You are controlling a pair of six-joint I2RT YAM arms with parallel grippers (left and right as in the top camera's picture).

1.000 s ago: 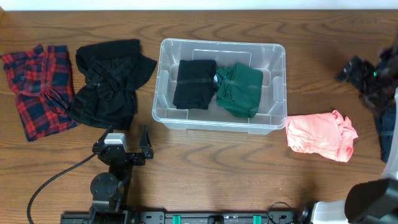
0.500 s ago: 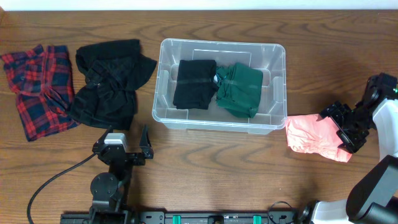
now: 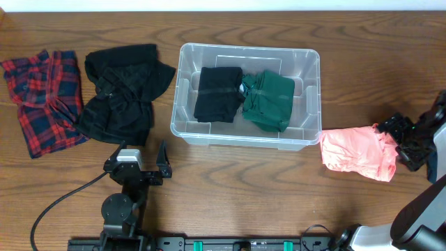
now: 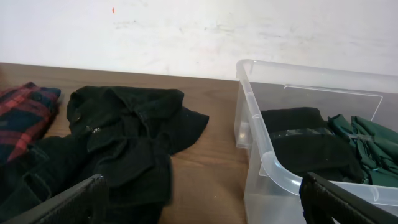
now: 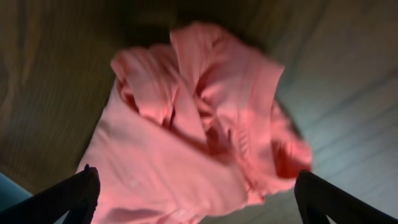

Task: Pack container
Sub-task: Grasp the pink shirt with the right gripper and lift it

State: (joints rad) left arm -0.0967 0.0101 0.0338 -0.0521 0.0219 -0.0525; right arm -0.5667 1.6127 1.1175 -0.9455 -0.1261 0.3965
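The loose pink garment gets my right gripper next, which comes down onto the loose pink garment's folds, bunched at its end away from the bin [image 3: 385, 149] [image 5: 212, 128], then closes.
The container [image 3: 182, 104] is a clear bin at mid-table, holding a folded black garment [image 3: 218, 93] and a folded green garment [image 3: 268, 100]. To its right, a crumpled pink garment [image 3: 357, 152] lies on the wood. My right gripper [image 3: 398, 143] hovers at the pink garment's right end, open. In the right wrist view the pink garment [image 5: 199, 124] fills the space between the spread fingers [image 5: 68, 196], ungripped. My left gripper [image 3: 137, 157] rests open near the front edge, left of the bin, whose near corner [image 4: 273, 168] shows in the left wrist view.
A loose black garment [image 3: 122, 90] lies just left of the bin, and a red plaid garment [image 3: 43, 97] sits at the far left. Both show in the left wrist view, black garment [image 4: 124, 137] and plaid garment [image 4: 22, 115]. A cable [image 3: 63, 199] trails from the left arm's wrist.
The right arm came down from the far right edge onto the pink garment, then shifted slightly right. The left arm and all garments stayed put.
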